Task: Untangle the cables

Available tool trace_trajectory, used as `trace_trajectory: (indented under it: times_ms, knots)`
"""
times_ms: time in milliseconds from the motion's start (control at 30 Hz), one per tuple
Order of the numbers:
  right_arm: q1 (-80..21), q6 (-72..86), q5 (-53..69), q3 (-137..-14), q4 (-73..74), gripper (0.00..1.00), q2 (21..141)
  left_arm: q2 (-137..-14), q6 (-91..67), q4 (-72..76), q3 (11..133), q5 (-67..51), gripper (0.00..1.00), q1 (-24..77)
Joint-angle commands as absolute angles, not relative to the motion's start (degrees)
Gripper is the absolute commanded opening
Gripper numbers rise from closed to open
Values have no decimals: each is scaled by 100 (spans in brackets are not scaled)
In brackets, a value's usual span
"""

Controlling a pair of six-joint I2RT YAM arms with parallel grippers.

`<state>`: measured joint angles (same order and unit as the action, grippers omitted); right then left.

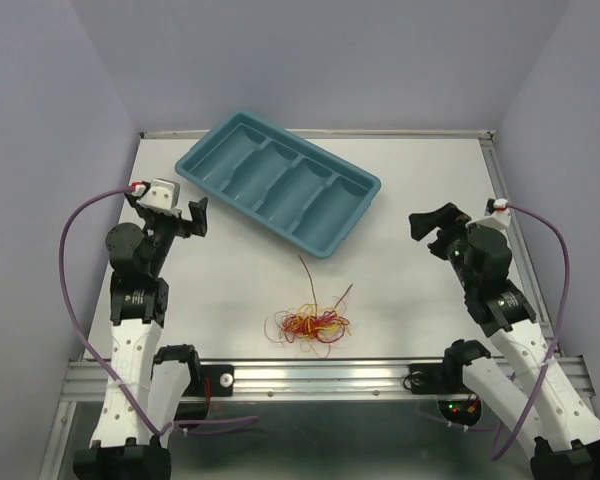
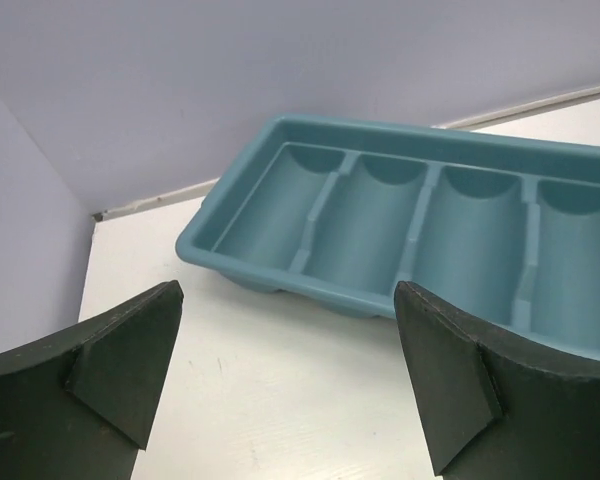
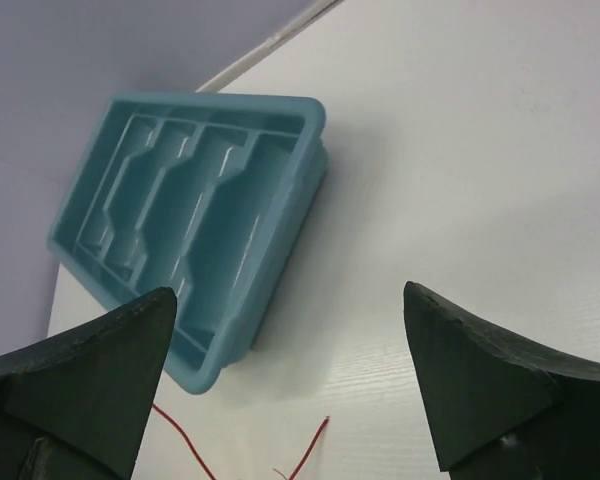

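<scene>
Next, my raised right gripper swings to the left in the top view and back, then goes down onto the tangle's yellow loops.
The cables (image 1: 310,322) are a small tangle of thin red, yellow and orange wires on the white table near its front edge, with one red end trailing up toward the tray. Two red ends (image 3: 310,450) show at the bottom of the right wrist view. My left gripper (image 1: 196,214) is open and empty, raised at the left, well away from the tangle. My right gripper (image 1: 432,222) is open and empty, raised at the right. In the left wrist view my left gripper (image 2: 288,372) shows bare table and the teal tray between its fingers. My right gripper (image 3: 288,385) also holds nothing.
A teal tray (image 1: 278,181) with several compartments lies slanted at the back middle of the table; it also shows in the left wrist view (image 2: 400,230) and the right wrist view (image 3: 195,240). Purple-grey walls enclose the table. A metal rail (image 1: 320,375) runs along the front edge.
</scene>
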<state>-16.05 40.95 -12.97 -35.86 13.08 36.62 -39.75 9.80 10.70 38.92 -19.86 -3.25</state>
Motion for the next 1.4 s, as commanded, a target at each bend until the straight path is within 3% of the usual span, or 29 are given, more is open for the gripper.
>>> trace_trajectory:
  times_ms: [0,33,167,433,500,633,733,833,1000,1033,1067,1100,1133,1267,1367]
  knots:
    - [-1600,3183,250,-3472,572,100,3769,-3674,958,1538,3419,-1652,99,-325]
    - [-1608,3077,994,-3498,458,100,3910,-3639,1019,1512,3375,-1852,99,-325]
    - [-1748,2630,2098,-4023,772,100,4920,-3682,1090,1599,3191,-2292,99,-325]
    - [-4285,2057,564,-4701,1642,100,6185,-3779,1441,1459,3173,-3382,98,-325]
    - [-4926,1926,327,-4833,1748,95,6537,-3675,1581,1433,3138,-3585,98,-325]
    - [-5737,1828,-360,-5185,2056,94,7433,-3419,1722,1415,3015,-3955,98,-325]
    - [-6063,1811,-606,-5431,2250,92,8109,-3287,1837,1441,2892,-4174,99,-308]
    - [-6257,1749,-572,-5607,2303,80,8602,-3234,1942,1450,2821,-4412,99,-290]
    - [-6381,1688,-501,-5765,2382,77,9140,-3331,1977,1441,2830,-4465,99,-281]
    - [-6390,1679,-501,-5792,2417,72,9210,-3348,1986,1424,2839,-4482,99,-281]
    - [-6398,1670,-414,-5818,2443,53,9281,-3375,1995,1406,2848,-4526,99,-281]
    - [-6433,1644,-370,-5827,2452,43,9273,-3427,2047,1406,2839,-4579,99,-281]
    - [-6442,1635,-360,-5862,2426,25,9238,-3445,2100,1389,2839,-4649,99,-281]
    - [-6469,1670,-334,-5740,2129,1,8615,-3463,2407,1257,2717,-5481,99,-203]
    - [-6460,1661,-203,-5503,1602,1,7772,-3323,2653,1222,2515,-5460,99,356]
